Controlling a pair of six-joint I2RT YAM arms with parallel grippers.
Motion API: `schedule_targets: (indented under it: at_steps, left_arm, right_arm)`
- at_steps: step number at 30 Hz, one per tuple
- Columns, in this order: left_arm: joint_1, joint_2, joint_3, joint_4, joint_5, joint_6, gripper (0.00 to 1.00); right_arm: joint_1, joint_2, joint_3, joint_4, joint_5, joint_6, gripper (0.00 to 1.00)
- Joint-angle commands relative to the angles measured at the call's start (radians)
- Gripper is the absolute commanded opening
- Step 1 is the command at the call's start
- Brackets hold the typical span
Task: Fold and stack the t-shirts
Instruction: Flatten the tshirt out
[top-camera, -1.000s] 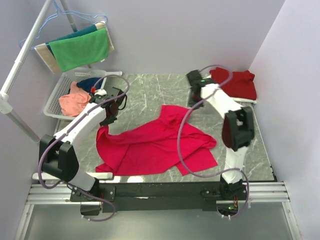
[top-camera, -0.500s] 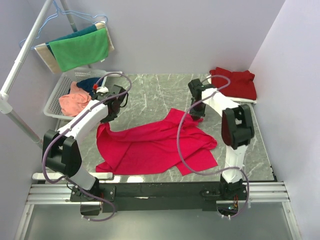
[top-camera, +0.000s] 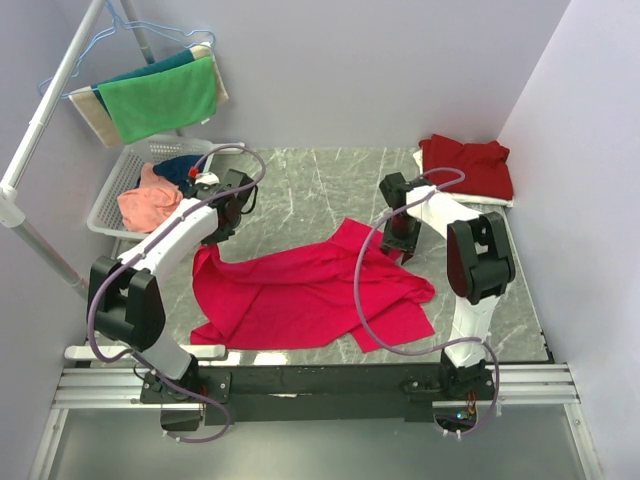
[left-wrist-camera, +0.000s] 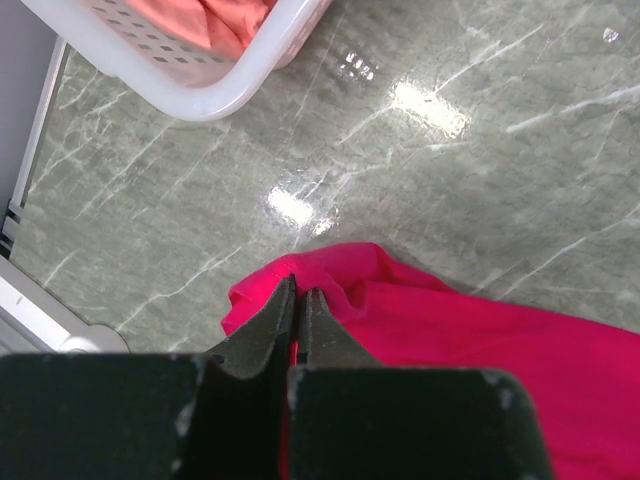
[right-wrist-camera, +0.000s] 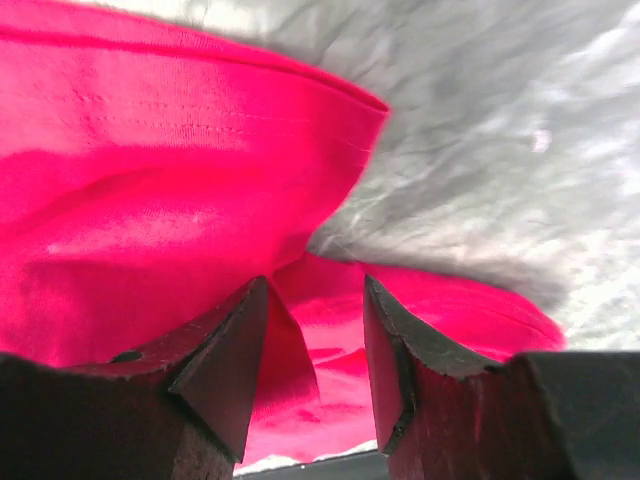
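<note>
The fingers of my open right gripper are still short of the pinkish-red t-shirt's far corner, so I will slide it there, outward over the crumpled t-shirt.
The bright pinkish-red t-shirt lies crumpled across the middle of the marble table. My left gripper is shut on its far left edge, pinching a fold of cloth. My right gripper is open just above the shirt's right side, with cloth below its fingers. A darker maroon-red t-shirt lies folded at the back right corner. Salmon-orange and navy shirts sit in the white basket.
Green, teal and beige towels hang on a rack at the back left. The basket's rim is close behind my left gripper. Walls close off the back and right side.
My right gripper has let go of the shirt's edge and moved toward me, and the raised cloth has dropped onto the table. My left gripper has hardly moved.
</note>
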Motion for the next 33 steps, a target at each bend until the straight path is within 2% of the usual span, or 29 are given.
schedule_targets:
  at_steps: [1, 9, 15, 21, 26, 33]
  left_arm:
    - [0.006, 0.008, 0.041, 0.026, -0.012, 0.03, 0.01]
    - [0.006, 0.017, 0.048, 0.038, -0.004, 0.044, 0.01]
    - [0.007, 0.024, 0.048, 0.041, 0.01, 0.044, 0.01]
    - [0.007, 0.02, 0.047, 0.037, 0.019, 0.041, 0.01]
    - [0.007, 0.019, 0.044, 0.037, 0.026, 0.039, 0.01]
    - [0.007, 0.024, 0.05, 0.03, 0.028, 0.036, 0.01]
  right_arm:
    - [0.001, -0.087, 0.054, -0.011, 0.116, 0.045, 0.5]
    - [-0.024, -0.08, 0.019, 0.042, 0.153, 0.049, 0.45]
    - [-0.065, -0.093, -0.057, 0.204, 0.157, 0.036, 0.4]
    - [-0.107, -0.041, -0.081, 0.257, 0.05, 0.005, 0.39]
    - [-0.113, -0.03, -0.093, 0.317, 0.025, -0.007, 0.38]
    - [-0.121, -0.002, -0.05, 0.305, 0.001, -0.01, 0.36]
